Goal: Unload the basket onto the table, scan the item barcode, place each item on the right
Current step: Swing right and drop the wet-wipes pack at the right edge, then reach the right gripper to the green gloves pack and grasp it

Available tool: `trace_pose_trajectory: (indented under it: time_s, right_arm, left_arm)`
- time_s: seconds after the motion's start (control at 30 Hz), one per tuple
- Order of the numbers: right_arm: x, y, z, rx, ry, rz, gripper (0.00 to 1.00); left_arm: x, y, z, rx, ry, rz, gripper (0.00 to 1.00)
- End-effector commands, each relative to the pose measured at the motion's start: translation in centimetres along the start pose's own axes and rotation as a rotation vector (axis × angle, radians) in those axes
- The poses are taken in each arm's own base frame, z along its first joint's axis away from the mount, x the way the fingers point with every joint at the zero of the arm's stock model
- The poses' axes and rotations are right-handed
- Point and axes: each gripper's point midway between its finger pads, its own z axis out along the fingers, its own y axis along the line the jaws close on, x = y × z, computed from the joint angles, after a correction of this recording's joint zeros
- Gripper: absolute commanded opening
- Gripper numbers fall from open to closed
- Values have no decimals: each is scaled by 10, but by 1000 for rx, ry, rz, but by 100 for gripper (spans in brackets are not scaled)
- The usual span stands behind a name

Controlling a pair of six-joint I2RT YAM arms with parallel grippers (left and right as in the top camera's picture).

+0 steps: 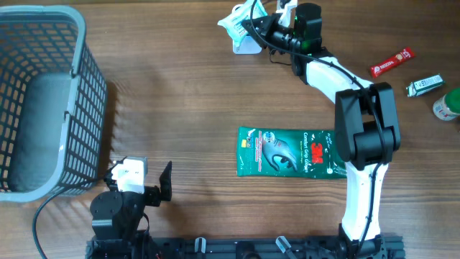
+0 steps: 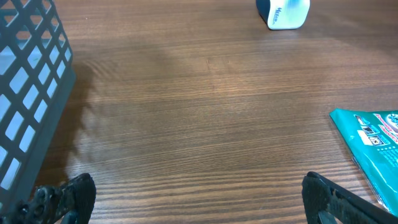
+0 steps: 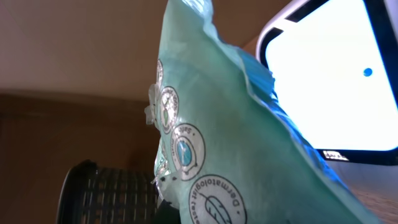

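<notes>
The packet (image 1: pixel 236 21) should go from the scanner toward the right in the overhead view, carried by my right gripper. My right gripper should release it over the small pack (image 1: pixel 425 85), because other items lie there.
My right gripper (image 1: pixel 253 27) is at the far side of the table, shut on a pale teal packet (image 1: pixel 236 21) with round printed seals (image 3: pixel 214 143). It holds the packet up beside the white scanner (image 1: pixel 248 46), whose bright window (image 3: pixel 329 74) glows just behind the packet in the right wrist view. The packet fills that view and hides the fingers. The scanner (image 2: pixel 283 12) also shows at the top of the left wrist view. My left gripper (image 1: pixel 138 180) rests at the near left, open over bare wood (image 2: pixel 199 193), holding nothing.
A grey mesh basket (image 1: pixel 43 101) stands at the left, close to my left gripper (image 2: pixel 25 106). A green 3M glove pack (image 1: pixel 287 151) lies flat mid-table. A red bar (image 1: pixel 392 63), a small pack (image 1: pixel 424 85) and a green jar (image 1: pixel 447 104) lie far right.
</notes>
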Motion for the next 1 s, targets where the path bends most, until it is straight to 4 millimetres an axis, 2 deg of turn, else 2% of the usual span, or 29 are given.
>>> trace_pose_trajectory:
  time_s: [0.0,0.07,0.17,0.2,0.3,0.4,0.5,0.63,0.67,0.73,0.77,0.8,0.83,0.87,0.97]
  right_arm:
    - [-6,3,2,0,-17,-31,4]
    - [-6,4,2,-2,-19,-48,5]
    - [-12,9,-5,-5,-22,-194,5]
    - [-14,6,-10,14,-13,-194,5]
    - [-32,-12,-45,133,-21,-157,5]
    - [-65,-35,-110,290,-75,-125,5]
    - [-94,-71,-192,566,-177,-106,5]
    - [-127,-128,-349,1188,-370,-148,5]
    - [-130,-137,-380,1306,-381,-166,5]
    - [-130,-149,-415,1421,-363,-176,5]
    - [-130,-152,-423,1434,-348,-182,5]
    - [-130,-152,-427,1406,-371,-145,42]
    - [-130,-148,-423,1358,-373,-138,79]
    - [-131,-139,-416,1294,-370,-147,99]
    - [-131,-93,-400,1168,-385,-207,100]
  left_arm:
    - [0,2,0,-9,-5,-11,100]
    - [0,2,0,-9,-5,-11,100]
    - [0,2,0,-9,-5,-10,100]
    - [0,2,0,-9,-5,-10,100]
    - [0,2,0,-9,-5,-10,100]
    - [0,2,0,-9,-5,-10,100]
    - [0,2,0,-9,-5,-10,100]
    - [0,2,0,-9,-5,-10,100]
    - [0,2,0,-9,-5,-10,100]
    - [0,2,0,-9,-5,-11,100]
    - [0,2,0,-9,-5,-11,100]
    - [0,2,0,-9,-5,-11,100]
    - [0,2,0,-9,-5,-10,100]
    - [0,2,0,-9,-5,-10,100]
    - [0,2,0,-9,-5,-10,100]
